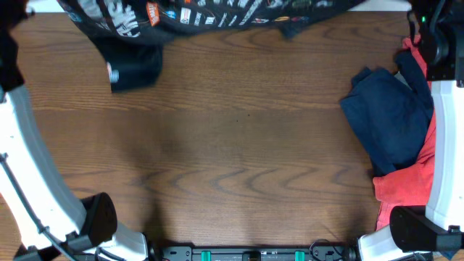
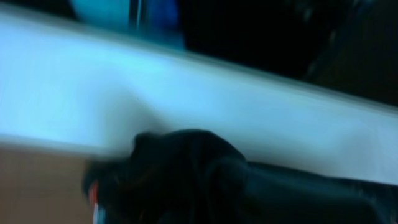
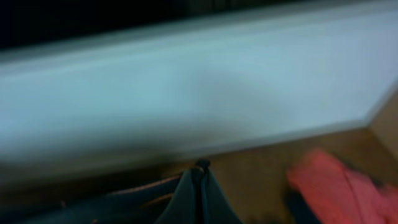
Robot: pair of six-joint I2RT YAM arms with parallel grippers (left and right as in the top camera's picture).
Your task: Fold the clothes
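The jersey (image 1: 217, 16) comes back and down with my right gripper next, which releases the held edge on top of the jersey's own spread-out cloth, beside the navy garment.
The black jersey (image 1: 217, 16) with orange lines, logos and white lettering stretches along the table's far edge, one sleeve (image 1: 134, 67) hanging onto the wood. In the blurred left wrist view, bunched black jersey cloth (image 2: 205, 180) covers my left gripper's jaws (image 2: 199, 202). In the right wrist view my right gripper (image 3: 201, 169) is shut, pinching a bit of the jersey (image 3: 124, 202) at its tips. A navy garment (image 1: 388, 119) lies crumpled at the right on a red garment (image 1: 406, 185), which also shows in the right wrist view (image 3: 336, 186).
My white left arm (image 1: 22, 145) runs along the table's left side and my right arm (image 1: 442, 145) along the right side over the red garment. A white wall or ledge (image 3: 186, 93) lies beyond the table's far edge.
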